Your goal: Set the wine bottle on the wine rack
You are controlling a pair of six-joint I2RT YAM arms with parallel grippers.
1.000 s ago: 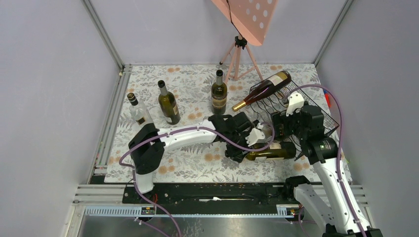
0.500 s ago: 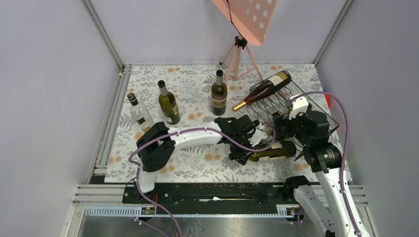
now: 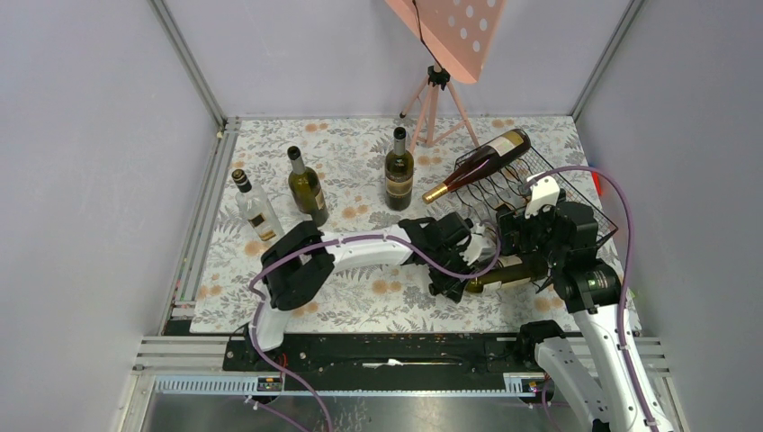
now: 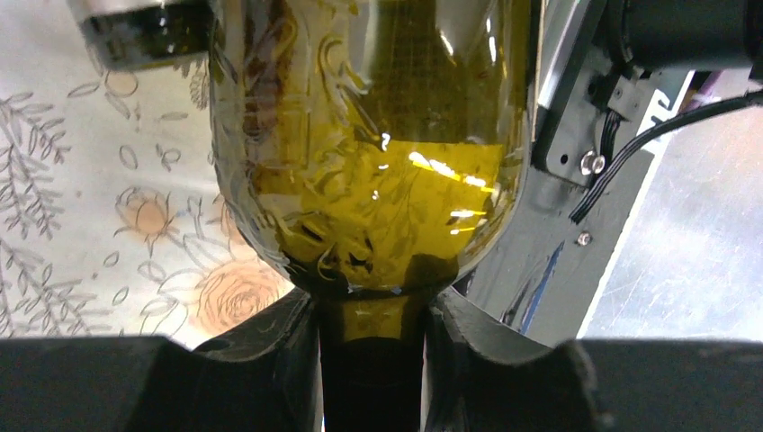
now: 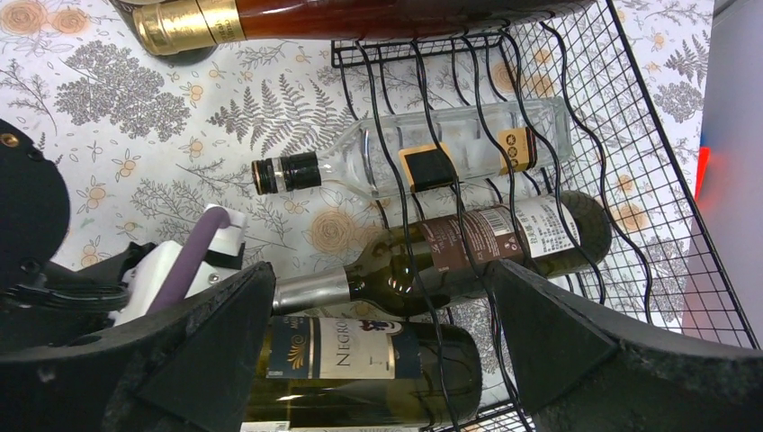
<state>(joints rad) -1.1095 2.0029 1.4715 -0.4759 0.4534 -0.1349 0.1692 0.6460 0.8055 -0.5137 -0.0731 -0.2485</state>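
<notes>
My left gripper needs to push the bottle deeper toward the rack's near slot next and let go of it, because only the bottle's base end is under the front wires.
A green wine bottle (image 3: 504,272) with a blue and white label (image 5: 355,347) lies on its side. My left gripper (image 3: 461,270) is shut on its neck, as the left wrist view shows (image 4: 371,310). The bottle's base end lies under the front wires of the black wine rack (image 3: 549,193). My right gripper (image 3: 538,236) hovers above the bottle's body and the rack's front. Its fingers (image 5: 576,333) are wide open and hold nothing. The rack holds a clear bottle (image 5: 423,157), a dark bottle (image 5: 486,238) and a red bottle on top (image 3: 481,160).
Three bottles stand on the floral mat at the back left: a clear one (image 3: 256,209), a dark one (image 3: 307,191) and another dark one (image 3: 399,171). A pink tripod stand (image 3: 436,94) stands at the back. The right wall is close behind the rack.
My left arm has moved right, carrying the green bottle by its neck toward the rack. My right gripper has shifted a little right and stays open.
</notes>
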